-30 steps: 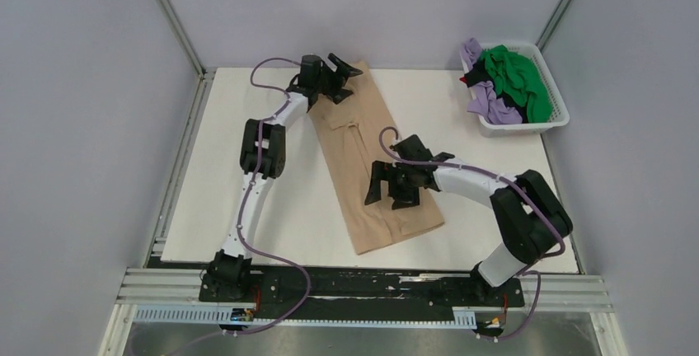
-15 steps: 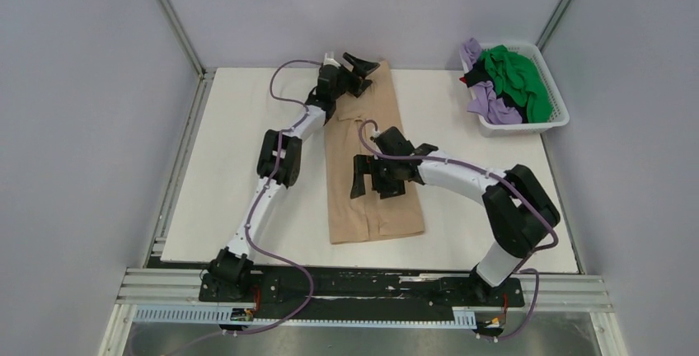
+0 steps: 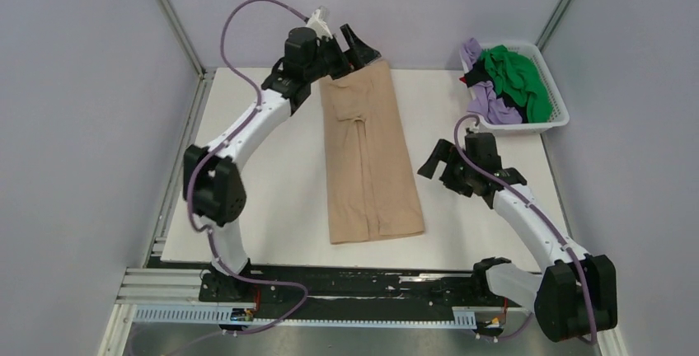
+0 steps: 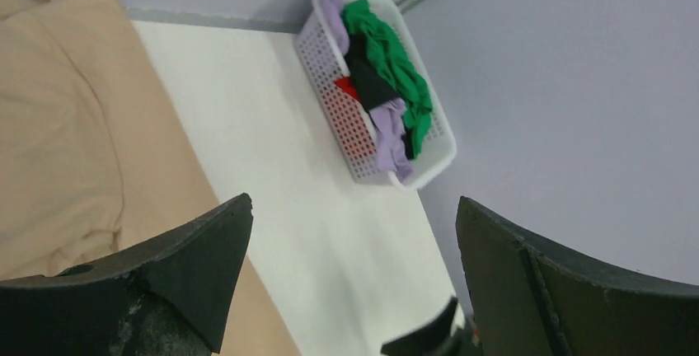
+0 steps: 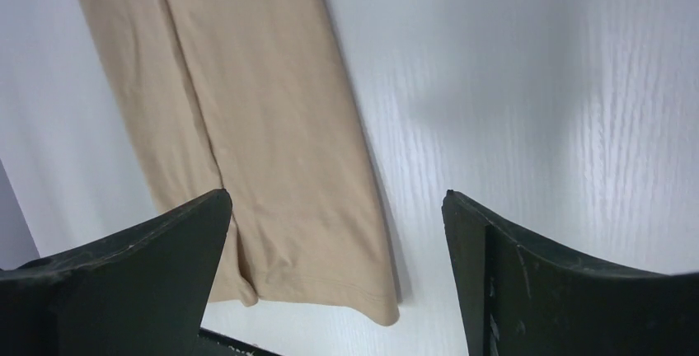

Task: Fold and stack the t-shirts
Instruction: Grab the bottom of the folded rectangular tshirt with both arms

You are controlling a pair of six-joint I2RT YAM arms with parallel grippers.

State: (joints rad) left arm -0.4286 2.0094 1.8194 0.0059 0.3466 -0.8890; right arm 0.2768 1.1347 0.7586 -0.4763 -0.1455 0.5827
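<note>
My left gripper swings back and down next onto the tan t-shirt's near corner farther from the basket [image 3: 527,125], since the t-shirt lies full-length.
A tan t-shirt [image 3: 368,158], folded into a long narrow strip, lies flat down the middle of the white table; it also shows in the left wrist view [image 4: 66,133] and the right wrist view [image 5: 264,125]. My left gripper [image 3: 354,49] is open and empty, raised above the strip's far end. My right gripper [image 3: 445,162] is open and empty, lifted off the table to the right of the strip. Green [image 3: 515,76], lilac [image 3: 493,109] and black t-shirts lie bunched in the white basket [image 3: 527,125].
The white lattice basket stands at the back right corner, also in the left wrist view [image 4: 354,133]. Grey walls close in the table on three sides. The black rail [image 3: 363,283] with the arm bases runs along the near edge.
The tan strip has been swung straight, end toward the rail. My right gripper has come off it and drawn back to the right. My left gripper has lifted off its far end.
</note>
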